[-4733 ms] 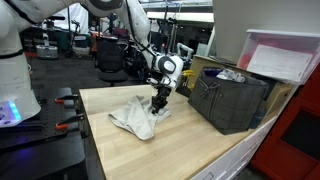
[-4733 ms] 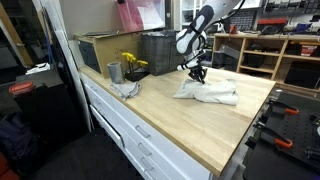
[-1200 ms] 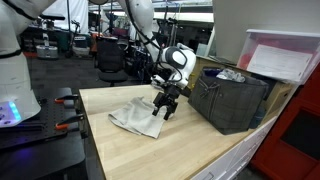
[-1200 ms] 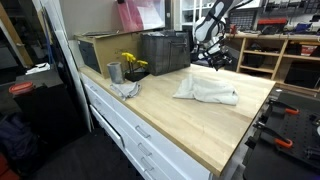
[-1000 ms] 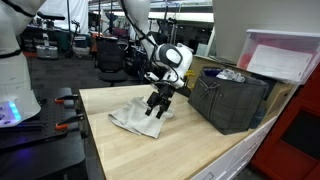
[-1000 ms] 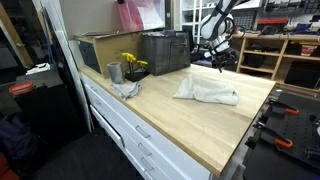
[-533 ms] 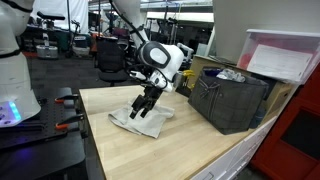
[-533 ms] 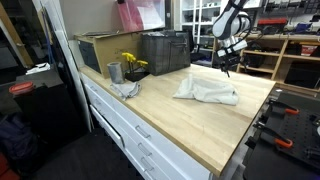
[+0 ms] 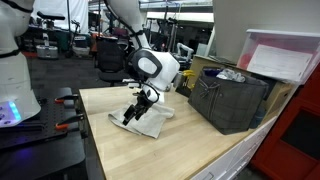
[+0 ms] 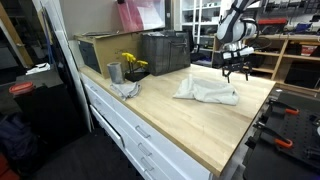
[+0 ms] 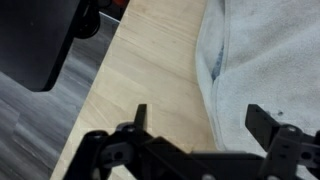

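I should next lower my gripper onto the folded edge of the white cloth (image 9: 152, 123) and close there, since that edge runs below the gap between its spread fingers.
My gripper (image 9: 132, 115) hangs open a little above the wooden table (image 9: 190, 150), over one edge of a crumpled white cloth (image 9: 152, 123). In an exterior view the gripper (image 10: 236, 72) sits just past the cloth (image 10: 207, 92), toward the table's far side. The wrist view shows the gripper (image 11: 200, 120) with its dark fingers (image 11: 141, 117) spread wide. One finger is over bare wood and the other over the cloth (image 11: 265, 50). Nothing is between them.
A black crate (image 9: 230, 100) with things in it stands at one end of the table, with a pink-and-white bin (image 9: 285, 55) beyond. A metal cup (image 10: 114, 72), yellow flowers (image 10: 132, 62) and a small rag (image 10: 126, 88) sit near the crate (image 10: 165, 50). The table's edge (image 11: 95, 100) drops to grey floor.
The open gripper has swung away from the crate, across the cloth to its opposite edge near the table's side. The cloth lies unmoved.
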### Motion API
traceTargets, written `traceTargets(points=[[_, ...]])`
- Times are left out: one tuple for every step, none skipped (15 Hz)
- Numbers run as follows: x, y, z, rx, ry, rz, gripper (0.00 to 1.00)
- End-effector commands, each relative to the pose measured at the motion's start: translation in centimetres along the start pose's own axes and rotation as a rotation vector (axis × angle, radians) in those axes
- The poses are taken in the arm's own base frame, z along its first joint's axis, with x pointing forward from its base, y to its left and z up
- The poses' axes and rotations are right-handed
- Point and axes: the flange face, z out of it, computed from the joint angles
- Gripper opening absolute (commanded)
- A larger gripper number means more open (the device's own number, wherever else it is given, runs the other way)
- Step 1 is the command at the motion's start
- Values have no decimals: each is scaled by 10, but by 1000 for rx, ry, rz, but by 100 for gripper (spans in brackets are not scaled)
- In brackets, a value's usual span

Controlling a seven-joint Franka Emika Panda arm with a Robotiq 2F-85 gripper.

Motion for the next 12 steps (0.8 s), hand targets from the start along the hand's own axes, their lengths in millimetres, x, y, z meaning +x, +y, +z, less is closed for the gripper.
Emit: traceTargets(points=[[7,1,4,90,-23,-27,100],[9,1,8,108,-35,-28,100],[11,2,12,122,-44,-29,100],[12,2,17,136,-54,-33,100],[13,3,21,149,-63,-38,100],[13,4,27,160,-68,-47,100],[14,5,33,169,-72,-57,100],[16,5,39,178,-77,-63,100],[17,5,45,186,-80,-68,100],[19,5,51,193,-85,-70,100],[21,5,57,200,-90,-69,100],[23,5,63,213,-98,-63,75]])
